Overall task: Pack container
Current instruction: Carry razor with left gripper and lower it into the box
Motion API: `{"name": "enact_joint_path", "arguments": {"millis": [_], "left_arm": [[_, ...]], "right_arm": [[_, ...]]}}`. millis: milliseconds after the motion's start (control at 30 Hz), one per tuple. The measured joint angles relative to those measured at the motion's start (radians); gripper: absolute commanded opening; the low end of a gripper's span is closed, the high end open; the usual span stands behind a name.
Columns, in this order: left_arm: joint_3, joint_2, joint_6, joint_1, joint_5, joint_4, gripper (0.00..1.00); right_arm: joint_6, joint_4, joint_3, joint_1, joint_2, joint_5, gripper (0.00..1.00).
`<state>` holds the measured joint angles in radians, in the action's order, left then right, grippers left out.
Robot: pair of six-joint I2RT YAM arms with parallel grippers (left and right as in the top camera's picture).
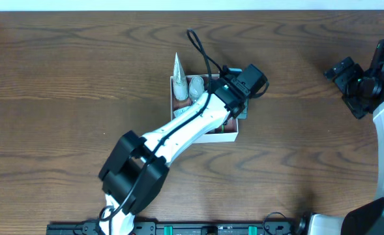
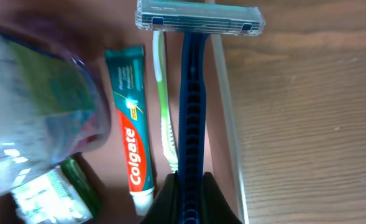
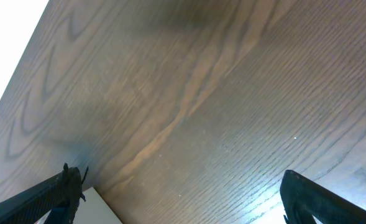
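I will lower my left gripper over that strip and then let go of the razor's handle, since the container's bare bottom shows between the green-and-white toothbrush (image 2: pixel 164 99) and the container's side.
The container (image 1: pixel 208 138) is a white-walled box in the middle of the table, largely covered by my left arm. My left gripper (image 2: pixel 190 199) is shut on the handle of a blue razor (image 2: pixel 192 106), whose clear head (image 2: pixel 200 17) points away from me. The razor hangs just inside the container's right wall (image 2: pixel 227 106). On the pinkish-brown floor lie a Colgate toothpaste tube (image 2: pixel 132 124) and a green-and-white toothbrush (image 2: pixel 164 99). In the overhead view the left gripper (image 1: pixel 237 98) is over the box's right side. My right gripper (image 3: pixel 183 186) is open above bare wood.
A clear plastic wrapped item (image 2: pixel 33 106) and a green packet (image 2: pixel 52 193) fill the container's left part. A clear pointed wrapper (image 1: pixel 178 68) sticks up at its far left corner. My right gripper (image 1: pixel 345 72) is at the table's far right.
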<state>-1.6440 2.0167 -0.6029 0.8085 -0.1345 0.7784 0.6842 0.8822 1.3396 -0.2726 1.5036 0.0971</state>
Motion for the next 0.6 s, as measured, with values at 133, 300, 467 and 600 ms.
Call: {"name": "enact_joint_path", "arguments": {"millis": [133, 300, 467, 600], "left_arm": [[0.0, 0.018, -0.007, 0.0, 0.005, 0.0, 0.06], [0.0, 0.018, -0.028, 0.0, 0.007, 0.002, 0.06], [0.0, 0.018, -0.059, 0.0, 0.008, 0.0, 0.06], [0.0, 0.018, -0.084, 0.0, 0.009, -0.001, 0.06]], "right_arm": [[0.0, 0.0, 0.0, 0.0, 0.0, 0.0, 0.99], [0.0, 0.0, 0.0, 0.0, 0.0, 0.0, 0.99], [0.0, 0.0, 0.0, 0.0, 0.0, 0.0, 0.99], [0.0, 0.0, 0.0, 0.0, 0.0, 0.0, 0.99]]}}
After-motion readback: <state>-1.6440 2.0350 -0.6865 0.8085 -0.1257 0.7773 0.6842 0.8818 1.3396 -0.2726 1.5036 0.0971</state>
